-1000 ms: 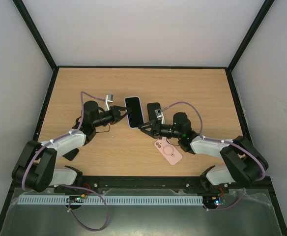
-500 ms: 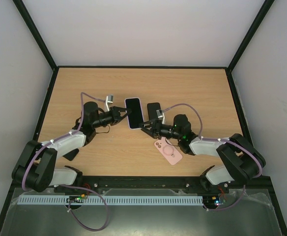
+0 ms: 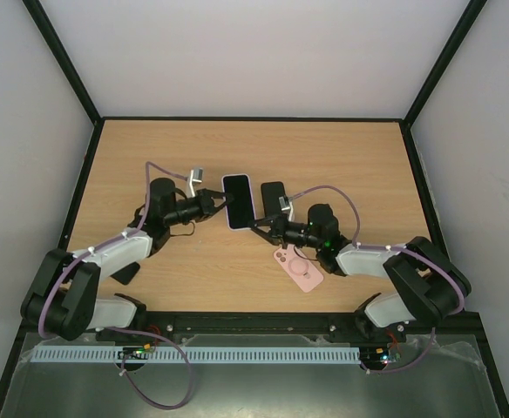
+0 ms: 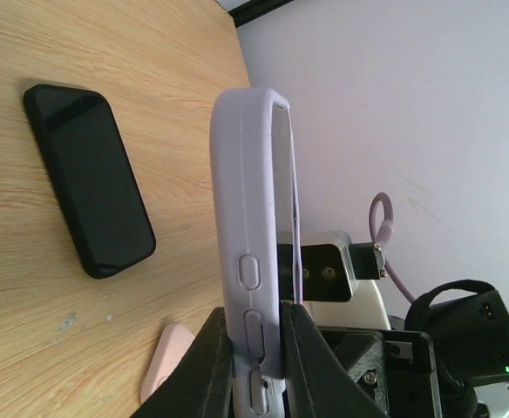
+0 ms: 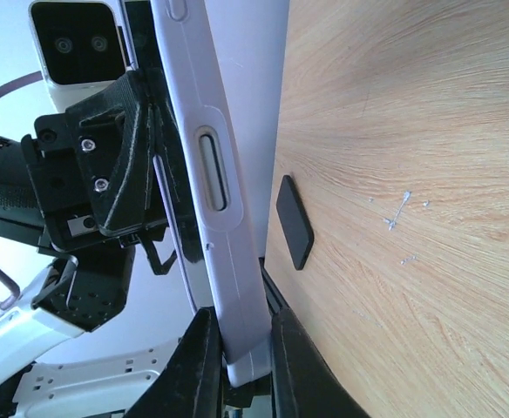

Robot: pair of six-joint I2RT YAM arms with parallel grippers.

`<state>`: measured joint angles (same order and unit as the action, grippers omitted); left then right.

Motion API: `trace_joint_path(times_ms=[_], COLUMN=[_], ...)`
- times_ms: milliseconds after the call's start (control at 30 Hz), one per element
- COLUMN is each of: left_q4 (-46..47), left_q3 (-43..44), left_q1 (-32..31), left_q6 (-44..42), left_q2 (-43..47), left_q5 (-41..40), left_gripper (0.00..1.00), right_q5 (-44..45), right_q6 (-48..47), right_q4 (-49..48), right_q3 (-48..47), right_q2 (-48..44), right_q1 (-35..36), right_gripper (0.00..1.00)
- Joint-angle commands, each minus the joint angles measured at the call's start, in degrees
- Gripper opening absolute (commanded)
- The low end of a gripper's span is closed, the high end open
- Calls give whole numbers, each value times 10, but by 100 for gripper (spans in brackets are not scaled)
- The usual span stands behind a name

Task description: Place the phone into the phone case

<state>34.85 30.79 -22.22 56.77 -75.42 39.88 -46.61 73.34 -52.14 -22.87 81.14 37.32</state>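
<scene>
My left gripper should next lower the case onto bare tabletop (image 4: 3, 205) beside the black slab, which is below, and let go of it, because the case's rim is already around the phone.
A lilac phone case (image 3: 234, 177) is held up flat above the table's middle, and a dark phone face (image 3: 239, 201) shows inside its rim. My left gripper (image 3: 220, 204) is shut on the case's left long edge (image 4: 253, 261), its fingers (image 4: 206, 366) clamped over the side buttons. My right gripper (image 3: 257, 225) is shut on the case's lower right corner (image 5: 237, 287). In the right wrist view the case stands edge-on between the right gripper (image 5: 241, 348) jaws, with the left gripper behind it.
A black phone-shaped slab (image 3: 273, 193) (image 4: 89, 178) lies flat just right of the held case. A pink case (image 3: 298, 267) lies back up under the right arm. A small black piece (image 3: 125, 273) (image 5: 294, 222) lies by the left arm. Black frame rails border the table.
The right gripper has closed on the case's lower corner after reaching in slightly. The left gripper and the case have stayed put.
</scene>
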Motion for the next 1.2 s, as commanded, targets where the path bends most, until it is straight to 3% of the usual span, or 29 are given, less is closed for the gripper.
trace_joint_path(times_ms=[0, 67, 233, 400, 567, 733, 1000, 1167], left_q4=[-64, -51, -51, -72, -38, -50, -87, -182], left_q3=[19, 20, 42, 116, 186, 249, 253, 254], left_q1=[-2, -2, 4, 17, 36, 44, 59, 63], left_q6=[-84, -76, -74, -105, -90, -87, -85, -105], left_q2=[-14, -24, -77, -200, -323, -403, -435, -381], left_q5=[-24, -23, -39, -31, -11, -9, -47, -102], left_gripper=[3, 3, 2, 3, 3, 6, 27, 55], right_q5=[15, 21, 73, 137, 163, 171, 177, 176], right_q6=[-24, -48, -138, -216, -245, -245, -244, -246], right_q4=[-7, 26, 181, 325, 376, 388, 387, 391], right_q3=[-6, -13, -29, -62, -80, -85, -90, -94], right_q2=[4, 1, -39, -65, -78, -79, -75, -71], right_q1=[1, 0, -1, -2, -2, -2, -3, -3], right_gripper=[2, 8, 42, 67, 96, 98, 98, 98])
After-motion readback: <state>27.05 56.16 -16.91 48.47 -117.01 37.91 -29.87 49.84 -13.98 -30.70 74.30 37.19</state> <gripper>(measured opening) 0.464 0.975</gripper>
